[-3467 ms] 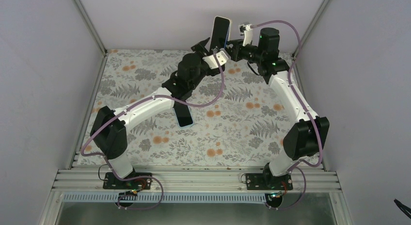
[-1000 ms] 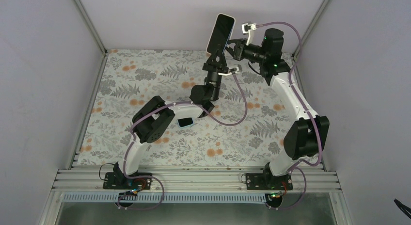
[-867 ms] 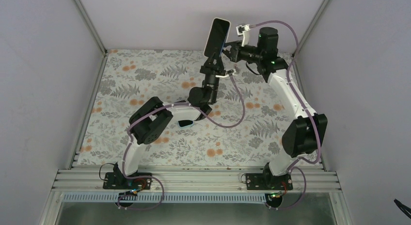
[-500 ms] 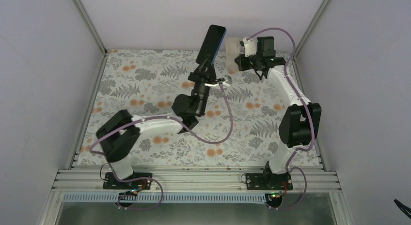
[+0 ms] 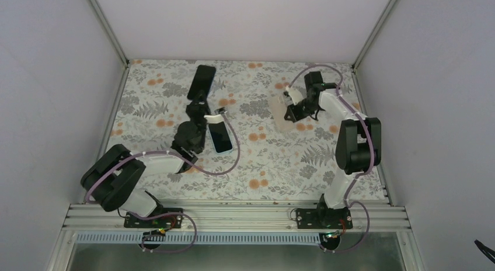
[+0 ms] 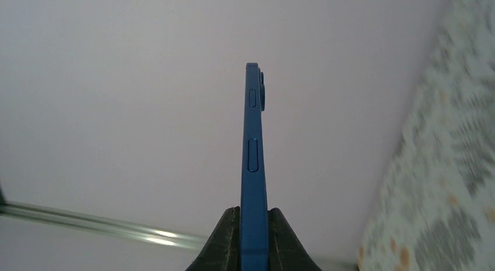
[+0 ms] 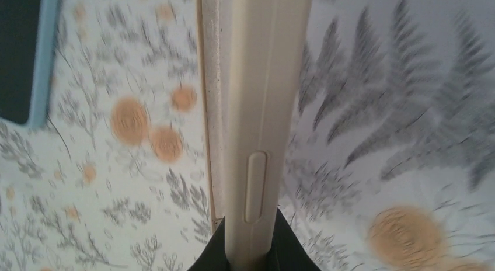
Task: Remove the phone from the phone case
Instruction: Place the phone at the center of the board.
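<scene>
My right gripper lowers next, settles the phone case (image 5: 279, 110) flat on the mat and opens, since the case is empty and the mat beneath it is clear.
The phone (image 5: 203, 80), dark-faced with a blue frame, is out of its case, and my left gripper (image 5: 198, 100) is shut on its lower end, holding it over the back left of the mat. In the left wrist view the phone (image 6: 253, 160) stands edge-on between my left gripper's (image 6: 254, 217) jaws. The cream phone case (image 5: 279, 110) is empty and low over the right of the mat, with my right gripper (image 5: 289, 110) shut on its edge. In the right wrist view the phone case (image 7: 262, 96) runs up from my right gripper (image 7: 251, 227). I cannot tell whether it touches the mat.
A second phone in a light blue case (image 5: 220, 136) lies flat on the floral mat (image 5: 262, 160) just right of the left forearm. It shows at the top left of the right wrist view as the light blue case (image 7: 26, 49). Grey walls enclose the back and sides.
Phone and case have come apart. The left arm has swung left and down with the phone. The right arm has folded back and lowered the case toward the mat.
</scene>
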Available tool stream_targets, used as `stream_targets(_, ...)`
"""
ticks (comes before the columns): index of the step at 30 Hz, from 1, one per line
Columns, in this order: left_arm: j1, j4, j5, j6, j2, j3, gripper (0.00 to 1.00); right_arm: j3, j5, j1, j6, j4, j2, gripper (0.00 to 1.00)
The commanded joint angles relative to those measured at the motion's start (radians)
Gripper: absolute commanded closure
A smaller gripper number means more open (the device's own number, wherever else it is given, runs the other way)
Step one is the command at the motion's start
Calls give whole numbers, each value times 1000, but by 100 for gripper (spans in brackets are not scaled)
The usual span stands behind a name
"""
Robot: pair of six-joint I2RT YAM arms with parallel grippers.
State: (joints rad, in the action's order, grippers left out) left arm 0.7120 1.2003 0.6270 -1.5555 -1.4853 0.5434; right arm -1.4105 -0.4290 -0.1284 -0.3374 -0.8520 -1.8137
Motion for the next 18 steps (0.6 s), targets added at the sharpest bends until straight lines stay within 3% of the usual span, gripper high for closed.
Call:
stream_targets(1,-67,-104,-11,26,116,-89,98,80,-25,3,-71,-48,-27,96)
stream_targets(11,-164,-352,-67,112,128,-276,98,103,41,5,-94,-35,-86,96)
stream_targets(18,-164,-373,-68,116,41,-358,98,54,149,11,-98,-52,-157,96)
